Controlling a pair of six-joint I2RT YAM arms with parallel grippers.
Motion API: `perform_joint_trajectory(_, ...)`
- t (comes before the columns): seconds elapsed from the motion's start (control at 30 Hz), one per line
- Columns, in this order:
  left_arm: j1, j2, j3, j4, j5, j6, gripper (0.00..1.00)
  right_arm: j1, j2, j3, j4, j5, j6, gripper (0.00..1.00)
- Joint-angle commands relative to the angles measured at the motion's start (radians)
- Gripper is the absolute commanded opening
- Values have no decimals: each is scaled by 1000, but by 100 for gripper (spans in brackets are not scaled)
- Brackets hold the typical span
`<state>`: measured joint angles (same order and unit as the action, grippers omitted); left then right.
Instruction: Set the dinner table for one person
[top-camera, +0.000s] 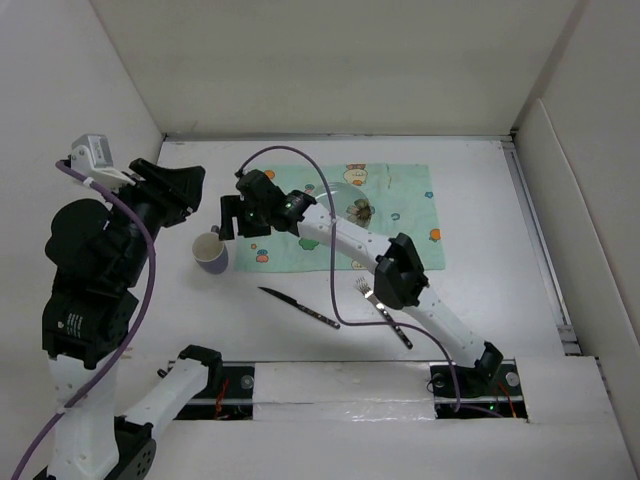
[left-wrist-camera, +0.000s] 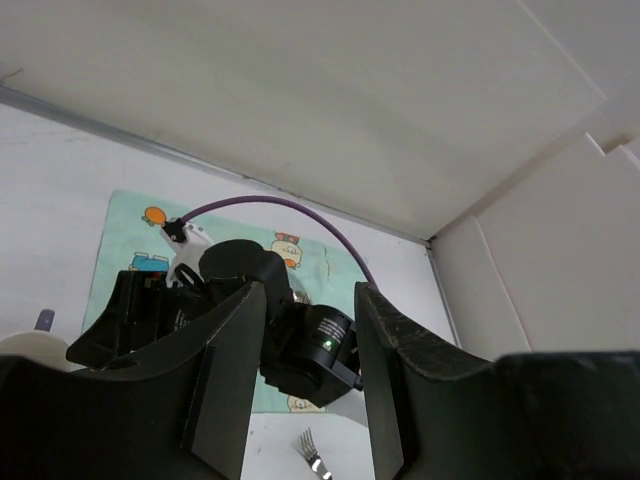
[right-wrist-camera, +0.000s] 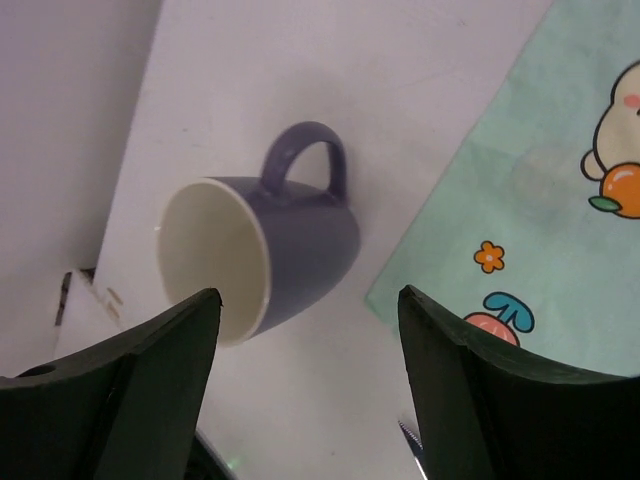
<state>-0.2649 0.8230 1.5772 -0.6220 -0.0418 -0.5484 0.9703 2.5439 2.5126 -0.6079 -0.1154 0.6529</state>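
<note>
I will next bring my right gripper down to the purple mug (top-camera: 210, 252) and close on the side of the mug's rim by the placemat, because that side already lines up with the gap between its open fingers.
The dinner table (top-camera: 480, 290) is a flat white top. A purple mug (top-camera: 210, 252) with a cream inside stands on it, just left of the mint-green cartoon placemat (top-camera: 400, 225). A knife (top-camera: 298, 307) and a fork (top-camera: 382, 311) lie on the table in front of the placemat. My right gripper (top-camera: 226, 216) reaches across to the left and hovers open above the mug (right-wrist-camera: 270, 250), touching nothing. My left gripper (top-camera: 196, 188) is raised at the left, open and empty. In its wrist view it (left-wrist-camera: 305, 340) looks toward the right arm's wrist (left-wrist-camera: 310, 350).
White walls close the table at the back and both sides. A pale round dish (top-camera: 335, 192) seems to lie on the placemat, partly under the right arm. The right arm's purple cable (top-camera: 330, 260) loops over the placemat and knife area.
</note>
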Motion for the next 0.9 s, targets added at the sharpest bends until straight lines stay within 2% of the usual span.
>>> perform_joint_trajectory(0.0,-2,1,-22,-4,14,5,38,21,6,37,26,-24,44,77)
perform_joint_trajectory(0.17,-11,-10,-61,1,14,8,38,30,76,68,80,-87,119,78)
perform_joint_trajectory(0.27,-11,-21,-74,-4,3,13,38,30,90,54,95,-102,149,75)
perform_joint_trajectory(0.33,-11,-27,-75,-7,-16,22,38,30,85,11,102,-102,166,60)
perform_joint_trajectory(0.37,-22,-30,-78,-8,-23,25,38,30,79,-7,114,-96,169,42)
perform_joint_trajectory(0.43,-22,-33,-85,-12,-33,28,38,30,44,-82,137,-93,182,22)
perform_joint_trajectory(0.47,-22,-35,-92,-10,-35,27,38,30,24,-110,173,-93,188,8)
perform_joint_trajectory(0.5,-22,-38,-94,-8,-38,27,38,30,-22,-136,201,-93,194,1)
perform_joint_trajectory(0.6,-22,-29,-88,-1,-62,34,38,-2,-144,-196,305,-112,227,0)
perform_joint_trajectory(0.67,-22,-25,-85,1,-67,41,38,-34,-175,-208,315,-119,229,0)
perform_joint_trajectory(0.7,-22,-16,-80,1,-75,45,38,-54,-248,-228,339,-121,231,0)
perform_joint_trajectory(0.77,-22,-7,-82,13,-78,50,39,-106,-338,-340,371,-122,228,0)
perform_joint_trajectory(0.8,-22,4,-88,18,-76,50,39,-172,-434,-388,390,-130,226,0)
perform_joint_trajectory(0.87,-22,18,-114,45,-61,51,39,-249,-520,-515,404,-145,208,0)
